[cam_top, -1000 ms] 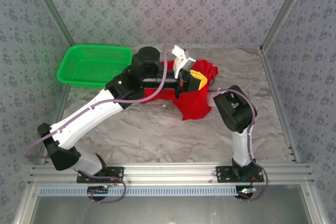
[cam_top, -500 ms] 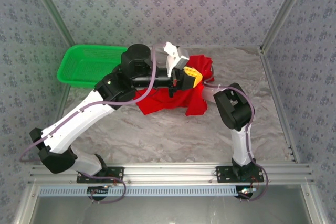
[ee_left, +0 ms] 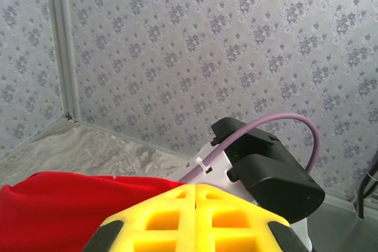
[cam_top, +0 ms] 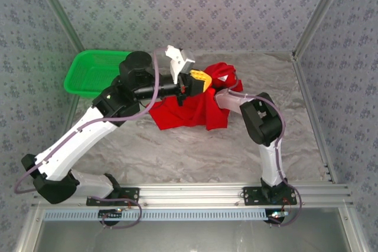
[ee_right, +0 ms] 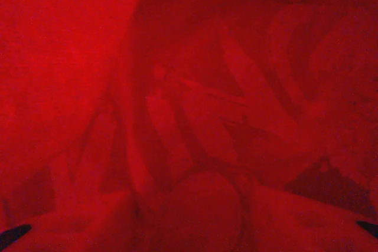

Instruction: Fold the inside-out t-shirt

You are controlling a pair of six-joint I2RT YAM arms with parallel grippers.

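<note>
My left gripper will move the t-shirt's end toward the green basket, then down onto the marble beside it, and let go, because the t-shirt lies bunched.
The inside-out t-shirt (cam_top: 188, 110) is a bunched bright red heap on the marble table at centre back. One fold (cam_top: 226, 74) is raised behind my left gripper. That left gripper (cam_top: 199, 79) hangs above the heap, its yellow jaws (ee_left: 195, 187) pressed together with red cloth (ee_left: 53, 205) drawn up along their left side. My right forearm (cam_top: 227, 95) runs into the shirt from the right. The right gripper (ee_right: 190, 231) is buried in red cloth (ee_right: 195, 104); its dark fingertips (ee_right: 12, 232) sit far apart at the frame's bottom corners, and I cannot tell what lies between them.
A green plastic basket (cam_top: 97, 72) stands at the back left against the wall. The right arm's elbow (cam_top: 264, 121) rises just right of the shirt. Patterned walls close the back and sides. Bare marble tabletop (cam_top: 189, 151) lies in front of the shirt.
My left gripper has swung left and back towards the basket, dragging the shirt with it. The cloth now spreads wider and further left. The right forearm has followed it leftward.
</note>
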